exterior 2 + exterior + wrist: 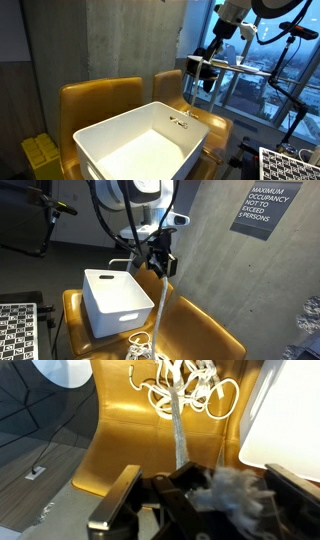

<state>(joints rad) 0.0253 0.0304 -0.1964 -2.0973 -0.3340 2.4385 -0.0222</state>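
The lower part of the grey rope hangs outside the white bin's rim, so my gripper will next move up high and across over the bin's open inside to release the rope.
My gripper (160,261) hangs above the yellow chair (205,330), beside the white bin (100,281), and is shut on a grey rope (160,302). The rope drops straight from the jaws to a loose coil (140,347) on the seat. In the wrist view the rope (177,430) runs from the tangled coil (185,385) to my gripper (205,492), where its frayed grey end (237,495) bunches between the fingers. In an exterior view the gripper (208,58) is behind the bin's (120,125) far corner.
The white bin (290,420) sits on the chair's seat next to the coil. A second yellow chair back (100,100) stands alongside. A concrete wall with a sign (265,210) is behind, a checkerboard (15,330) lies low at one side, and windows (250,80) are beyond.
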